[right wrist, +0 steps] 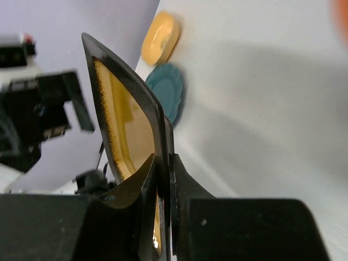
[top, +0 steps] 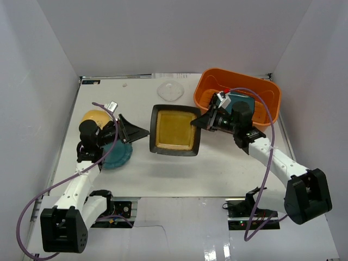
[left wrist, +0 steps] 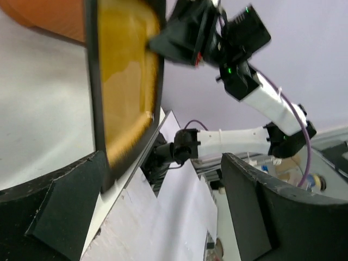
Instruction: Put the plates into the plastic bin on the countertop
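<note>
My right gripper is going to swing outward next over the open orange bin and then go down toward the teal square plate.
The black square plate with amber centre is held in the air above the middle of the countertop. My right gripper is shut on its right rim; the right wrist view shows both fingers clamping the rim of the plate. My left gripper is open and empty at the plate's left edge, which sits by one finger in the left wrist view. The teal round scalloped plate and the yellow plate lie under the left arm. The orange bin holds a teal square plate.
A pale round clear dish lies at the back, left of the bin. White walls enclose the countertop on three sides. The right arm stretches over the bin's front wall. Cables hang by both arm bases.
</note>
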Controlling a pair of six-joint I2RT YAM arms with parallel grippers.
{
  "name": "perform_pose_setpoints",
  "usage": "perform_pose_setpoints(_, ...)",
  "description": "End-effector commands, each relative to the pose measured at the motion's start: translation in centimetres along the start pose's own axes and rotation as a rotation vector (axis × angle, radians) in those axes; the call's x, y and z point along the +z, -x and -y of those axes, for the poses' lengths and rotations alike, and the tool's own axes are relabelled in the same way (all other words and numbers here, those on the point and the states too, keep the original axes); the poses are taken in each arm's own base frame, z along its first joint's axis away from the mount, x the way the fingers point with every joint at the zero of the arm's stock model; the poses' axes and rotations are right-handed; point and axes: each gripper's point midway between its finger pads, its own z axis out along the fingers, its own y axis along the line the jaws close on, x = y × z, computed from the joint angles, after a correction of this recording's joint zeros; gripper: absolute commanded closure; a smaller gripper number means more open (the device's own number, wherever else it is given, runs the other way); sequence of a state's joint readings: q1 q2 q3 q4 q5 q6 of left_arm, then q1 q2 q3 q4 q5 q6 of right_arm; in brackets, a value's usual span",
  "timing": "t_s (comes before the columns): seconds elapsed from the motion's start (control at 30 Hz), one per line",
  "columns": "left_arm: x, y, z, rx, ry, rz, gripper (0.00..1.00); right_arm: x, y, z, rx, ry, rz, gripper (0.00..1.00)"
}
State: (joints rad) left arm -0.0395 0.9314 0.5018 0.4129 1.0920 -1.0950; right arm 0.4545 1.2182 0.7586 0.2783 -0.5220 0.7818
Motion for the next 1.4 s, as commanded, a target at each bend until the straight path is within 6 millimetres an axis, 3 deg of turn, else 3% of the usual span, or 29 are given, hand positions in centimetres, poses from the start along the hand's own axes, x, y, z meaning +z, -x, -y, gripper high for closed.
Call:
perform_pose_setpoints(0.0,-0.3,-1.4,2.7,0.154,-0.038,-0.11,0.02,-4.0,12.4,-4.5,-0.084,0.058,0.322,0.92)
perform_pose_setpoints(0.03,0.2,-1.9,2.5,0.192,-0.005,-0.129,0.02,-4.7,13.9,-4.1,-0.08,0.042,0.356,0.92)
perform_pose_setpoints(0.07,0.4,-2.1,2.2,0.209,0.017,-0.136,0.02,-6.5,16.9,-3.7,-0.081,0.016,0.431,0.92)
perform_pose_setpoints(0.1,0.4,-3.4,1.8,0.181,0.053,-0.174,0.02,-7.3,18.1,-3.2,-0.077,-0.006,0.459,0.92)
perform_pose_setpoints(0.13,0.7,-2.9,1.5,0.257,0.088,-0.154,0.02,-8.0,19.3,-2.4,-0.07,-0.032,0.483,0.92)
perform_pose_setpoints(0.17,0.8,-3.2,1.4,0.277,0.1,-0.16,0.02,-9.8,21.8,-1.8,-0.088,-0.067,0.545,0.92)
perform_pose_setpoints(0.3,1.5,-5.7,2.1,0.37,0.082,-0.223,0.02,-13.3,25.3,3.5,-0.068,-0.268,0.622,0.92)
perform_pose_setpoints(0.4,1.7,-6.6,1.6,0.444,0.124,-0.229,0.02,-14.8,26.5,7.0,-0.048,-0.345,0.631,0.92)
perform_pose_setpoints(0.53,1.1,-6.2,1.3,0.538,0.204,-0.171,0.02,-15.4,26.7,11.7,0.006,-0.418,0.595,0.92)
perform_pose_setpoints(0.73,0.3,-5.7,1.1,0.616,0.278,-0.097,0.02,-14.8,26.2,16.7,0.035,-0.531,0.52,0.92)
perform_pose_setpoints(0.9,-0.3,-5.2,0.5,0.617,0.325,-0.057,0.02,-13.5,23.6,21.0,0.112,-0.58,0.407,0.92)
perform_pose_setpoints(1.13,-0.3,-4.9,-0.4,0.606,0.368,-0.05,0.02,-13.2,20.8,24.7,0.158,-0.661,0.317,0.92)
perform_pose_setpoints(1.2,-0.3,-4.9,-0.5,0.605,0.371,-0.052,0.02,-13.3,20.0,25.6,0.165,-0.689,0.289,0.87)
perform_pose_setpoints(1.27,-0.3,-4.8,-0.5,0.605,0.378,-0.045,0.02,-13.8,19.7,26.3,0.162,-0.741,0.28,0.74)
perform_pose_setpoints(1.3,-0.3,-4.7,-0.6,0.606,0.382,-0.042,0.02,-14.1,19.3,26.5,0.153,-0.764,0.258,0.66)
perform_pose_setpoints(1.33,-0.4,-4.6,-0.6,0.608,0.388,-0.038,0.02,-14.4,19.2,26.6,0.147,-0.781,0.255,0.51)
perform_pose_setpoints(1.37,-0.4,-4.5,-0.7,0.608,0.39,-0.036,0.02,-14.9,19.2,26.9,0.139,-0.815,0.261,0.45)
